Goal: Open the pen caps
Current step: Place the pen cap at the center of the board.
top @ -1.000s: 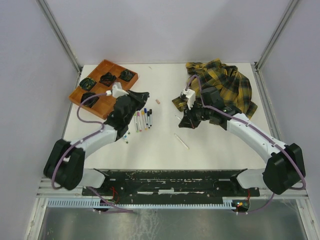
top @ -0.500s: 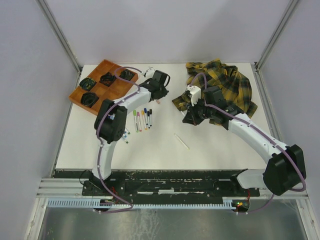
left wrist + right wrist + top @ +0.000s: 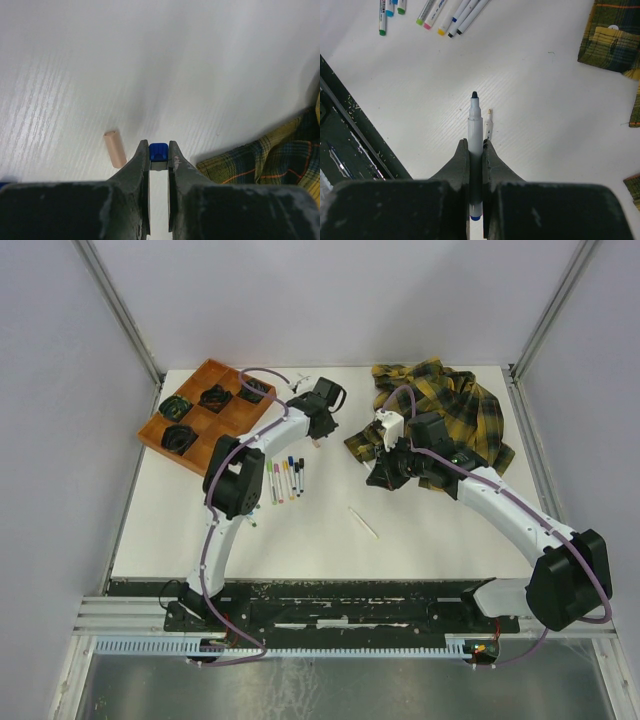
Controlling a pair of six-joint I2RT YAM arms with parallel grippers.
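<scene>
The marker in my right gripper already has its cap off, so next I will move my right gripper back and down to the tabletop [image 3: 499,137] beside the other uncapped marker and let go of its white body [image 3: 475,127] there.
In the left wrist view my left gripper [image 3: 158,145] is shut on a small blue pen cap [image 3: 158,151], held just above the table. A peach pen cap [image 3: 115,148] lies on the table just left of the fingers. From above, this gripper [image 3: 316,430] hangs near the shirt's left edge. My right gripper [image 3: 475,142] is shut on a white marker barrel [image 3: 475,127], whose bare dark tip points away from it. In the top view it [image 3: 379,477] hovers right of the marker row [image 3: 285,478]. Those markers are capped in several colours.
A bare-tipped marker [image 3: 363,522] lies alone mid-table, also seen under the right gripper as a thin barrel [image 3: 489,125]. A yellow plaid shirt [image 3: 445,410] covers the back right. A wooden tray [image 3: 226,376] with black items sits back left. More capped markers [image 3: 250,516] lie by the left arm.
My left arm has swung from over the marker row out to the back middle of the table, beside the peach cap. The right arm has hardly moved.
</scene>
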